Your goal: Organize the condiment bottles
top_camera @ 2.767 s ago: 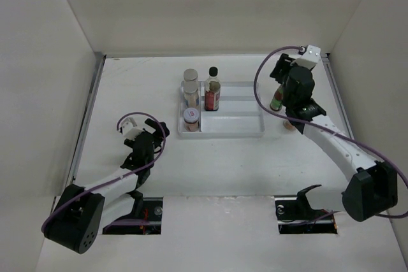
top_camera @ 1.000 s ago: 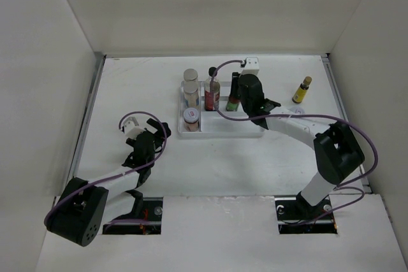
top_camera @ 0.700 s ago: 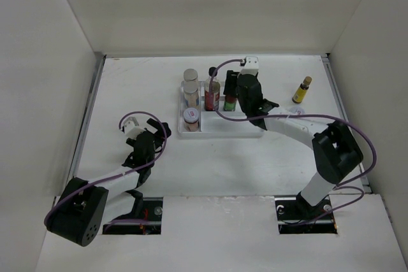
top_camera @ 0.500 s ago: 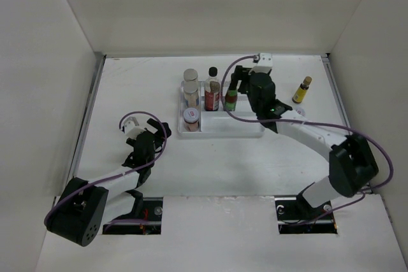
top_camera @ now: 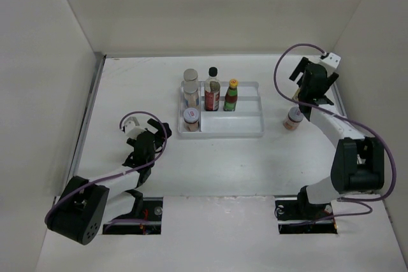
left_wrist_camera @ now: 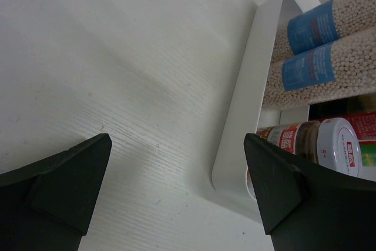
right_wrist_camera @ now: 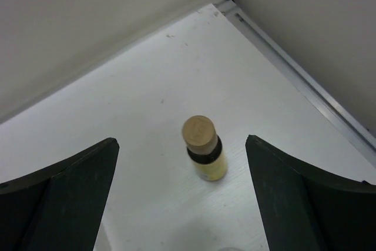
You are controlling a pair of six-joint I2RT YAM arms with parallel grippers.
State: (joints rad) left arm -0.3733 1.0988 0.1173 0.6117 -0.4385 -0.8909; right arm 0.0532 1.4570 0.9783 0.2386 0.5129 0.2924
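The tan cap (right_wrist_camera: 200, 134) of the small yellow bottle points up between the open fingers of my right gripper, so the gripper will lower and close around it next.
The white tray (top_camera: 245, 125) holds two blue-labelled jars (top_camera: 190, 84), a red-white-lidded jar (top_camera: 191, 118), a tall black-capped bottle (top_camera: 212, 97) and a green yellow-capped bottle (top_camera: 231, 95). A small jar (top_camera: 292, 119) stands on the table right of the tray. My right gripper (top_camera: 305, 90) is open and empty above a small yellow bottle (right_wrist_camera: 204, 148), which stands between its fingers in the right wrist view and is mostly hidden in the top view. My left gripper (top_camera: 158, 129) is open and empty, left of the tray.
White walls enclose the table; a metal rail (right_wrist_camera: 294, 80) runs along the right edge near the yellow bottle. In the left wrist view the tray's left wall (left_wrist_camera: 247, 104) is just ahead, with the blue-labelled jars (left_wrist_camera: 320, 22) and the red-white-lidded jar (left_wrist_camera: 338, 148) behind it.
My right gripper let go of the green yellow-capped bottle in the tray and swung right to hover over the yellow bottle. The left arm has not moved.
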